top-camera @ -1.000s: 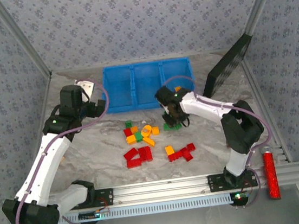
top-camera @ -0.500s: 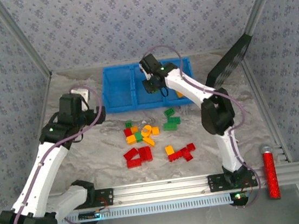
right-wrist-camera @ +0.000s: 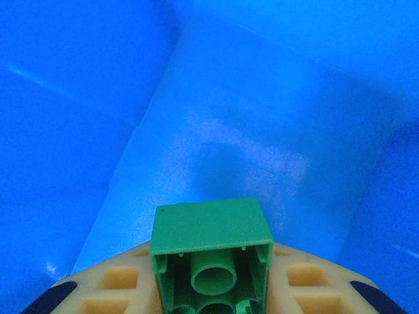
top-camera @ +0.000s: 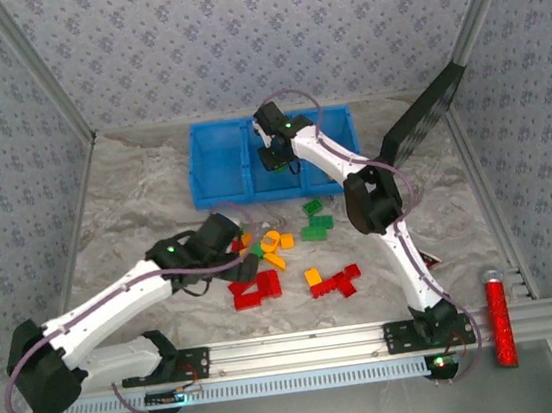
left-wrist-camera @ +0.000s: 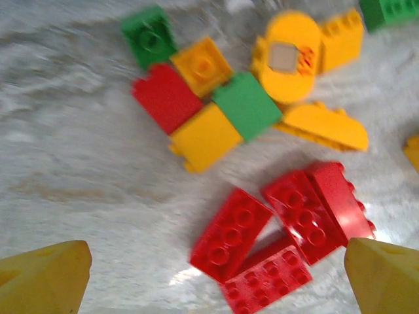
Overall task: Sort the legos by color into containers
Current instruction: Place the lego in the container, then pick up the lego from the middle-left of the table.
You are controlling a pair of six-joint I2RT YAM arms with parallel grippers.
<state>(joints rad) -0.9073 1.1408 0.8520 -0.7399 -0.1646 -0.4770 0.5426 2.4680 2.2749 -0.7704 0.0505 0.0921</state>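
The left gripper will next move across the pile and down onto that red brick (top-camera: 323,288), since this one red lego lies at its group's end beside the lone yellow-orange brick.
My right gripper (top-camera: 275,158) hangs over the middle compartment of the blue tray, the containers (top-camera: 213,169), shut on a green lego (right-wrist-camera: 211,252). That brick shows its hollow underside between the yellow fingers (right-wrist-camera: 118,284), above the bare blue floor (right-wrist-camera: 249,150). One yellow-orange lego lies in the tray's right compartment; the others (top-camera: 271,249) lie loose on the table in front of the tray: red, green and yellow-orange. My left gripper (top-camera: 246,264) hovers open low over the pile's left side. In the left wrist view its fingertips (left-wrist-camera: 46,278) straddle a cluster of red bricks (left-wrist-camera: 232,232), touching none.
A black flat panel (top-camera: 425,120) leans against the right wall. A long red studded cylinder (top-camera: 499,320) lies on the rail at the front right. Two green bricks (top-camera: 313,222) sit apart from the pile, below the tray's right end.
The right arm has carried the green brick from the table up over the tray's middle compartment. The left arm has swung from the back left down to the pile.
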